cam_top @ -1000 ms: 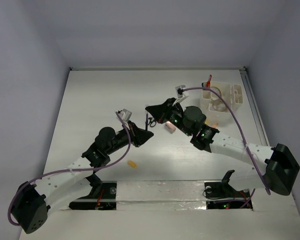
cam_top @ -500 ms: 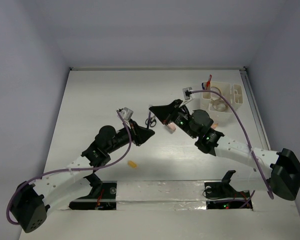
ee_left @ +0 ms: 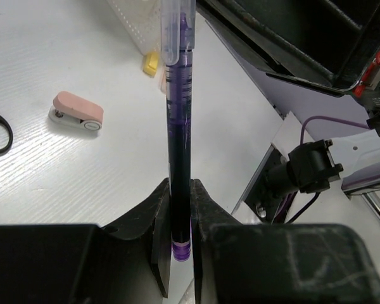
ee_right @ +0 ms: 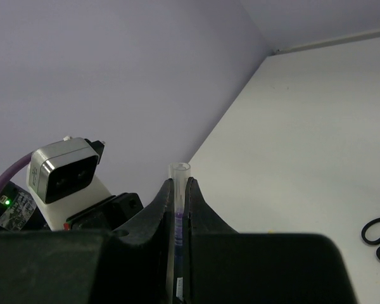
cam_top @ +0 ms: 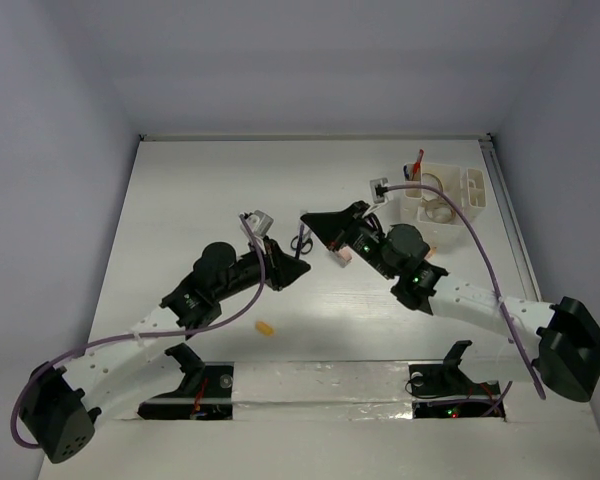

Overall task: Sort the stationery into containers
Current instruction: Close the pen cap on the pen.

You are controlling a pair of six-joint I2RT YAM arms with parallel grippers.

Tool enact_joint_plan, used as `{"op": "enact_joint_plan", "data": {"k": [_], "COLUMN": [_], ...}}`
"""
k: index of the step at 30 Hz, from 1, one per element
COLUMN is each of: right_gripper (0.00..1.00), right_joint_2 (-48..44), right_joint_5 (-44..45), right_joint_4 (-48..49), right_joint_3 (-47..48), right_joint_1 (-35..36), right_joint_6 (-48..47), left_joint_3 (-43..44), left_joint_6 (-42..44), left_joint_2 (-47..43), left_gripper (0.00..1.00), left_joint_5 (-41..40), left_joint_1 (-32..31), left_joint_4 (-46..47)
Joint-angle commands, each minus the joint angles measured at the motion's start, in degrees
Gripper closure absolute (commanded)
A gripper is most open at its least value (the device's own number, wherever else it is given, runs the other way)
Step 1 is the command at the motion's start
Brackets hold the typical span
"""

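Observation:
My right gripper should move outward to the organiser next, then down to let go of the purple pen in the organiser's far corner section, because a red pen already stands there.
A purple pen with a clear cap is gripped at both ends. My left gripper is shut on its rear end, and my right gripper is shut on the cap end. In the top view the left gripper and right gripper nearly meet tip to tip at mid-table, and the pen itself shows as a thin dark purple stick between them. The white organiser stands at the back right with a tape roll and a red pen in it.
Small black scissors lie on the table under the two grippers. A pink stapler lies just right of them. One yellow block sits nearer the arm bases, and another small one lies beside the organiser.
The right gripper has shifted slightly right, and the left gripper has barely moved. Both stay shut.

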Motion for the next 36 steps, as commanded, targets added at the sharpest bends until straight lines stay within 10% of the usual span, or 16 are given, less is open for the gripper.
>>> {"op": "enact_joint_plan", "data": {"k": [1,19,32,36], "right_gripper": [1.0,1.0,1.0,1.0], "right_joint_2": [1.3,2.6,-7.4,-6.7], "right_joint_5": [-10.2,-8.4,3.8,5.1], "right_joint_4": [-7.4,-3.2,-13.2,-14.1], "right_joint_3": [-5.1,-14.5,-4.9,0.2], "right_joint_1": [2.2,7.9,5.2,-1.9], "right_joint_6": [-0.3,3.5,-3.0,-5.1], "left_joint_3": [9.0,18.9,1.6,-1.0], "left_joint_6": [1.8,3.6,-2.9,-2.6], "left_joint_2": [-0.8,0.5,-0.2,-0.5], "left_gripper": [1.0,1.0,1.0,0.6], "left_joint_5": [-3.9,-3.7,6.5,9.0], "left_joint_1": [0.9,3.1,3.1,3.1], "left_joint_4": [11.7,8.4,13.6,13.0]}}
